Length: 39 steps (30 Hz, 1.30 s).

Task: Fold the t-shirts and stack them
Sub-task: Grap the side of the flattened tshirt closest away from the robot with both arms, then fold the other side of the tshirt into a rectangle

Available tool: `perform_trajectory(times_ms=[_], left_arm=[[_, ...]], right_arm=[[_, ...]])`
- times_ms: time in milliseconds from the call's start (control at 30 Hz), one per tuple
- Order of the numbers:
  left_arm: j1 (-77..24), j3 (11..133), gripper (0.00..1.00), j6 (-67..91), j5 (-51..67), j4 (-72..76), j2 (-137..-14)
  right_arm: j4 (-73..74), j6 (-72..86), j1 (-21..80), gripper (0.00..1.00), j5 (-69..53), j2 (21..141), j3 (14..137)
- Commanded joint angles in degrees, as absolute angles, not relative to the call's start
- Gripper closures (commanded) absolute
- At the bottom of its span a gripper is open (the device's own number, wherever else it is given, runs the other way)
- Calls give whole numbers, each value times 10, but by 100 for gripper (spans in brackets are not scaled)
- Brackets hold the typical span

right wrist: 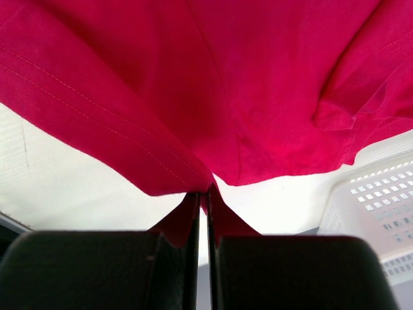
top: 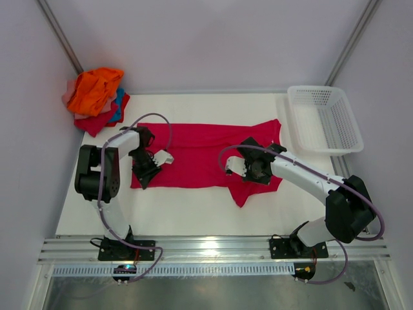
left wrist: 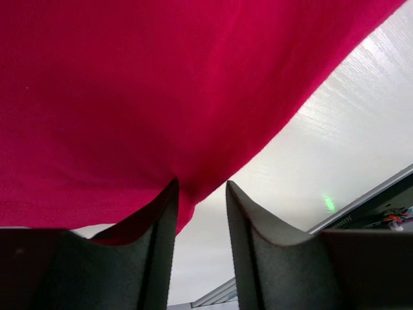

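I should next carry the pinched near edge in my right gripper outward to the crimson t-shirt's far edge [top: 253, 127] and let go of it there, because the shirt's far side is already folded in and only the near side is still unfolded.
A crimson t-shirt [top: 200, 155] lies spread across the middle of the white table [top: 193, 210]. My left gripper [top: 143, 173] is at its near left corner. In the left wrist view the shirt [left wrist: 148, 90] fills the top, and a corner of it hangs into the gap beside one finger of the open left gripper [left wrist: 201, 184]. My right gripper [top: 250, 173] is on the shirt's right part, near a sleeve. In the right wrist view that gripper [right wrist: 203, 192] is shut on a fold of the crimson cloth [right wrist: 213, 84]. Other t-shirts, orange, red, blue and pink, sit in a heap [top: 97, 97] at the back left.
A white mesh basket [top: 322, 119] stands at the back right of the table and shows at the right of the right wrist view [right wrist: 381, 194]. Metal rails [top: 213, 248] run along the near edge by the arm bases.
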<state>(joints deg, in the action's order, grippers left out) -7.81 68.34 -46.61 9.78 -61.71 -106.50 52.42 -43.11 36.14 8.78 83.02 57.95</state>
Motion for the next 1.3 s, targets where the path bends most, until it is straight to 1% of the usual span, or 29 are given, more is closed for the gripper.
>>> perform_trajectory(times_ms=[0, 33, 67, 133, 167, 300, 433, 533, 567, 700, 800, 1000, 1267], left_arm=[[-79, 693, 67, -460, 115, -608, -1075], [-79, 694, 71, -460, 117, -609, -1076], [-80, 695, 82, -460, 117, -610, -1079], [-79, 701, 96, -464, 118, -620, -1083], [-79, 704, 100, -466, 118, -624, -1085], [-79, 718, 100, -470, 118, -642, -1091], [-79, 766, 100, -471, 120, -671, -1096], [-77, 841, 100, -465, 123, -699, -1111], [-76, 884, 100, -461, 129, -704, -1114], [-73, 967, 100, -436, 140, -726, -1128], [-73, 1003, 100, -425, 137, -723, -1133], [-73, 1037, 100, -425, 109, -711, -1147], [-58, 1094, 100, -403, 69, -659, -1178]], right_arm=[[529, -424, 360, 97, 83, 831, 594], [529, -424, 360, 97, 83, 831, 594], [529, -424, 360, 97, 83, 831, 594], [530, -424, 360, 97, 84, 831, 594], [530, -424, 360, 97, 84, 831, 595], [526, -425, 360, 97, 90, 831, 594], [512, -430, 360, 97, 118, 829, 598], [506, -431, 359, 97, 133, 834, 627], [500, -429, 359, 97, 137, 836, 647], [465, -424, 358, 97, 169, 843, 678], [431, -430, 350, 97, 206, 850, 691], [384, -437, 322, 97, 249, 886, 736], [357, -432, 237, 97, 294, 965, 841]])
